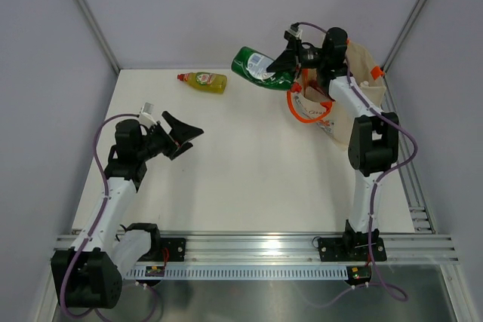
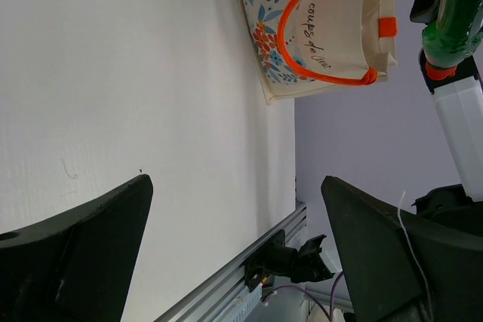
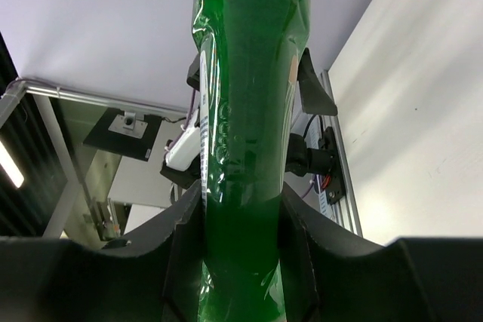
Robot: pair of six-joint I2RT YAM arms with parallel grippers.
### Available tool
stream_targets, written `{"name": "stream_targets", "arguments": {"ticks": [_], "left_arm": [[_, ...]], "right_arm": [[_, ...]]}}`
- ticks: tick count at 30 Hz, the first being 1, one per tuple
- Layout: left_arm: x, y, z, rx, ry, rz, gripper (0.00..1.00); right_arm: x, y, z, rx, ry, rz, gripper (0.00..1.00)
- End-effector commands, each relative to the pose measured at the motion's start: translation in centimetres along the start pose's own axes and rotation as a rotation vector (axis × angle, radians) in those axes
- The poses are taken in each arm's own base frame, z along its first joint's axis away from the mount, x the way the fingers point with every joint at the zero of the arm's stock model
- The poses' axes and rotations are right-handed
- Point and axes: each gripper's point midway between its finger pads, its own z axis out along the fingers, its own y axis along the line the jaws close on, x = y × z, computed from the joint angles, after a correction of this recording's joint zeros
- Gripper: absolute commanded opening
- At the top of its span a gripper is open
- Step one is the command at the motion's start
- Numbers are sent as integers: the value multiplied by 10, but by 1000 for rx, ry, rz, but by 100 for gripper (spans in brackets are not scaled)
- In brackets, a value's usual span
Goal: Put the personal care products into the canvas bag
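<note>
The bottle, still outside, goes over the bag's opening (image 1: 360, 72), to its right in the top view, next, and my right gripper then tilts down and releases.
My right gripper (image 1: 289, 62) is shut on the green squeeze bottle (image 1: 259, 69) and holds it in the air just left of the canvas bag (image 1: 341, 107), which stands at the back right with its orange handle hanging out. In the right wrist view the green bottle (image 3: 245, 133) fills the gap between my fingers (image 3: 302, 254). The yellow squeeze bottle (image 1: 205, 81) lies on the table at the back, left of the bag. My left gripper (image 1: 186, 138) is open and empty over the left of the table. The bag's printed side (image 2: 321, 28) shows in the left wrist view. A red bottle is partly in view inside the bag.
The white table (image 1: 226, 171) is walled by grey panels at the back and sides. An aluminium rail (image 1: 256, 250) with both arm bases runs along the near edge.
</note>
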Motion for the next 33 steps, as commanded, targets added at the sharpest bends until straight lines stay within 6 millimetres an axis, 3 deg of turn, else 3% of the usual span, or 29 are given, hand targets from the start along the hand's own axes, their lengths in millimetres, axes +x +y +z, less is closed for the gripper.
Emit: {"name": "stream_targets", "arguments": {"ticks": [1, 7, 9, 15, 19, 21, 22, 23, 24, 25, 29, 33], "left_arm": [[-13, -25, 0, 58, -24, 44, 99], [-13, -26, 3, 60, -16, 42, 99], [-13, -26, 4, 60, -16, 43, 99], [-11, -24, 6, 60, -9, 40, 99], [-12, -24, 8, 62, -5, 40, 99], [-12, -24, 9, 62, -5, 42, 99], [-12, -24, 9, 60, -6, 42, 99], [-13, -24, 9, 61, -4, 41, 99], [-13, -24, 9, 61, -4, 42, 99], [-12, -24, 9, 61, -4, 44, 99], [-10, -21, 10, 54, -1, 40, 99], [-9, -19, 11, 52, 4, 38, 99]], "right_arm": [[5, 85, -29, -15, -35, -239, 0], [-14, 84, -84, 35, -148, -251, 0], [-25, 79, -121, 72, -222, -253, 0], [-40, 53, -189, 135, -338, -218, 0], [-49, 36, -213, 155, -392, -160, 0], [-56, 33, -219, 192, -415, -241, 0], [-52, 23, -221, 194, -436, -92, 0], [-56, 11, -225, 272, -453, -232, 0], [-60, 23, -225, 318, -456, -294, 0], [-52, 7, -225, 343, -456, -193, 0], [-54, -13, -239, 499, -480, -289, 0], [-47, -18, -246, 598, -497, -327, 0]]}}
